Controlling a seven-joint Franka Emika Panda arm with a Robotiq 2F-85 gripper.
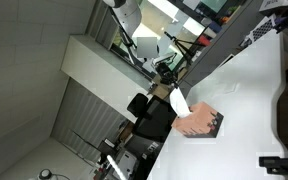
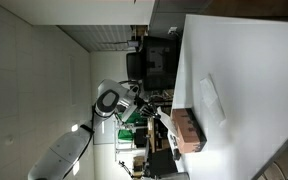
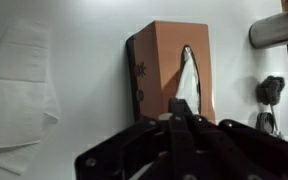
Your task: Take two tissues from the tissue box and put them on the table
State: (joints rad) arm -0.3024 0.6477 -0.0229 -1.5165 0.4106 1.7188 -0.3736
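Observation:
The tissue still reaches down into the box's slot. I will lift my gripper to pull the tissue clear, carry it toward the flat tissue (image 2: 212,100) (image 3: 19,98), lower it and let go.
An orange-brown tissue box (image 3: 164,60) lies on the white table (image 3: 94,60); it shows in both exterior views (image 1: 201,123) (image 2: 187,128). A white tissue (image 3: 189,80) sticks out of its slot and reaches up to my gripper (image 3: 179,120). The gripper's fingers are closed together on the tissue's end. In an exterior view this tissue (image 1: 180,101) stretches from the box toward the gripper (image 1: 168,88). Another tissue (image 3: 19,90) lies flat on the table beside the box, also seen in an exterior view (image 2: 212,100).
A grey cylinder (image 3: 279,28) and a black object with cables (image 3: 269,90) sit on the table beyond the box. Dark equipment (image 1: 284,110) lies along the table's far side. A black chair (image 1: 149,115) stands off the table edge near the box.

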